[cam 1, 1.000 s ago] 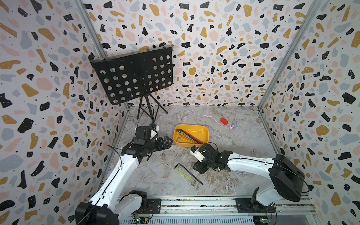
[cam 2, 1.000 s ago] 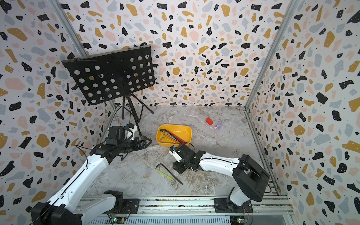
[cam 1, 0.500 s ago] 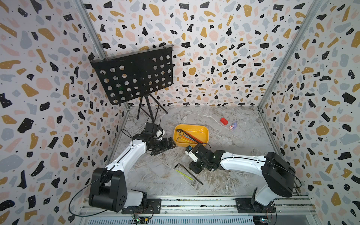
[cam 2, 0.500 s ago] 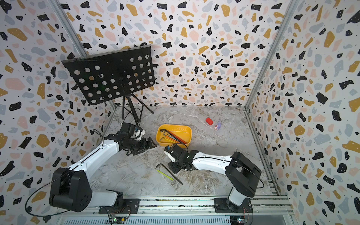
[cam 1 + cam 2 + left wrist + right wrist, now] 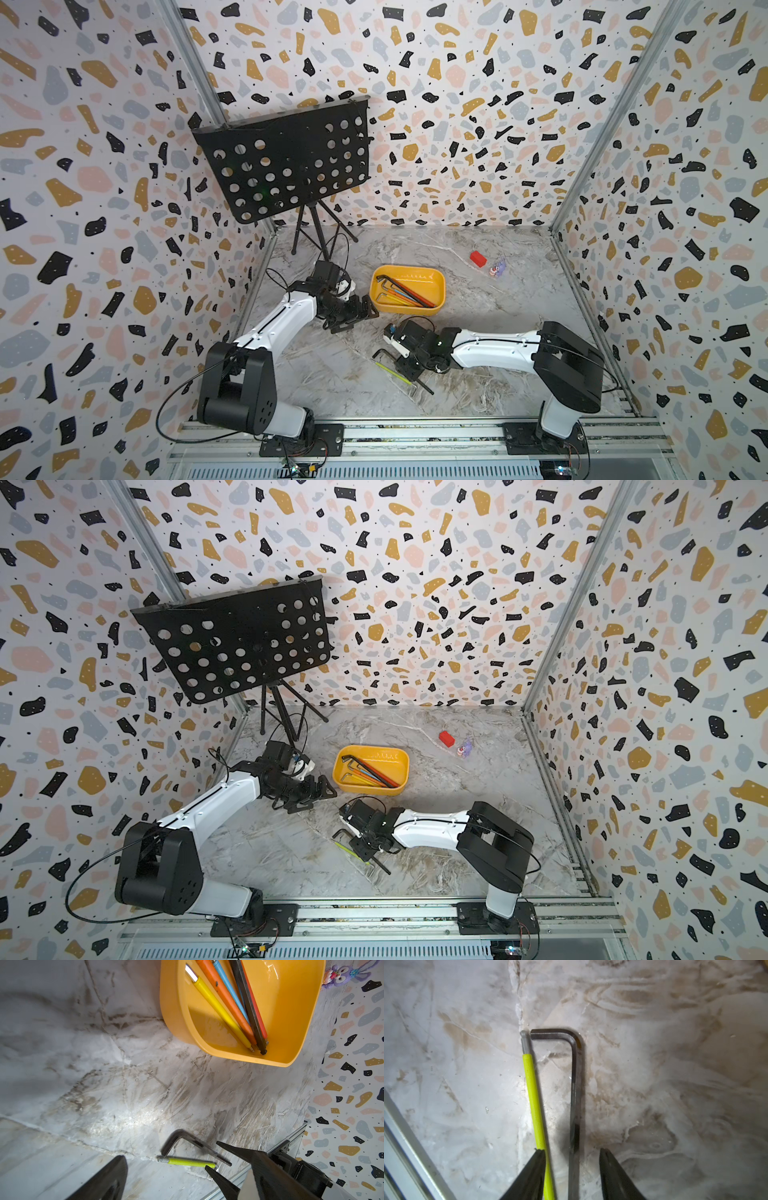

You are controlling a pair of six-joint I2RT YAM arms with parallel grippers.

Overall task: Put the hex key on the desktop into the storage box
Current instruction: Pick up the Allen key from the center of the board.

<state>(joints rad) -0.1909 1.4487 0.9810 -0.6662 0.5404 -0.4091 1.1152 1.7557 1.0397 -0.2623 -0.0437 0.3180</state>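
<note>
I will lower my right gripper and ease it away from the yellow-green key, since one fingertip overlaps that key. Then I will close it on the black key's long shaft [image 5: 423, 385] [image 5: 574, 1164].
On the marble desktop [image 5: 490, 316] lie two hex keys side by side. One is a black hex key [image 5: 576, 1084] [image 5: 380, 353] [image 5: 340, 832]. The other is a yellow-green sleeved hex key [image 5: 533, 1095] [image 5: 390, 372] [image 5: 189, 1162]. My right gripper [image 5: 572, 1159] [image 5: 409, 368] hangs low over their long ends, open. The black shaft runs between its fingers untouched, and one fingertip [image 5: 538, 1159] overlaps the yellow-green one. The yellow-orange storage box [image 5: 405, 309] [image 5: 172, 1012] holds several coloured keys. My left gripper [image 5: 357, 318] stands open just left of the box, holding nothing. Both of its fingers [image 5: 108, 1176] show in its wrist view.
A red block [image 5: 478, 258] and a small purple toy [image 5: 497, 268] sit behind the box to the right. A black music stand [image 5: 286, 162] rises at the back left. A metal rail [image 5: 415, 432] edges the front, and patterned walls close three sides.
My right gripper has slid left and towards the front, over the two keys, its opening unchanged. My left arm has folded down, carrying its gripper right, close to the box.
</note>
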